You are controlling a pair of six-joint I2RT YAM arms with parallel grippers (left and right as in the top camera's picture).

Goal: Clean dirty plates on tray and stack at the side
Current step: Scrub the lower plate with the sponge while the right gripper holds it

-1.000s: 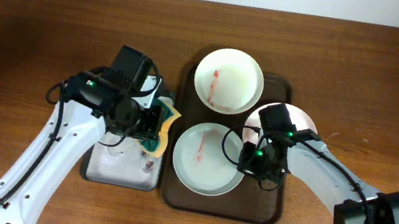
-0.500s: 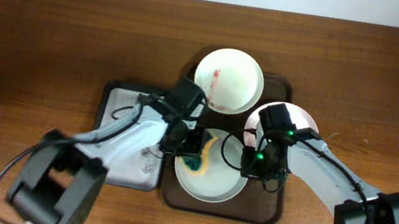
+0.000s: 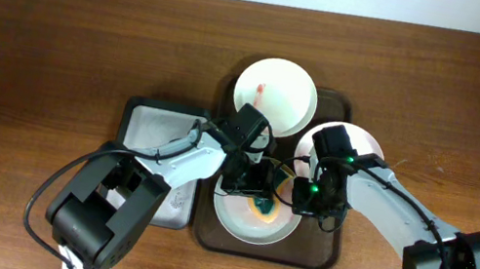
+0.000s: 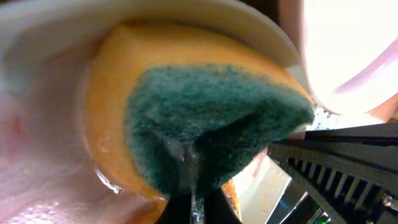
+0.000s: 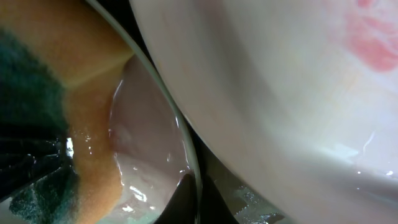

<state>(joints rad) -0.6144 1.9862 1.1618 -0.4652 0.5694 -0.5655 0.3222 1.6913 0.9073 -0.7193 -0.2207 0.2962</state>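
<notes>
I will wipe across the front plate point(image 3: 239, 222), lift my left gripper and move it left to let go of the sponge from above the sponge tray's white bottom point(image 3: 175, 201), because that tray is close alongside.
The dark brown tray point(image 3: 264, 249) holds three white plates. The back plate point(image 3: 279, 95) has a red smear. The right plate point(image 3: 362, 142) leans on the tray's right rim, and its red smear shows in the right wrist view point(image 5: 373, 43). My left gripper point(image 3: 255, 189) is shut on a yellow sponge with a green scourer point(image 3: 264, 201) and presses it into the front plate point(image 3: 239, 222). The sponge fills the left wrist view point(image 4: 205, 118). My right gripper point(image 3: 307, 202) is shut on the front plate's right rim point(image 5: 168, 112).
A black-rimmed sponge tray with a white bottom point(image 3: 152, 137) sits left of the brown tray, under my left arm. Bare wooden table lies all around. The two arms are close together over the front plate.
My left gripper carried the sponge from the sponge tray rightward onto the front plate, then further right across it. My right gripper has held the plate's rim throughout.
</notes>
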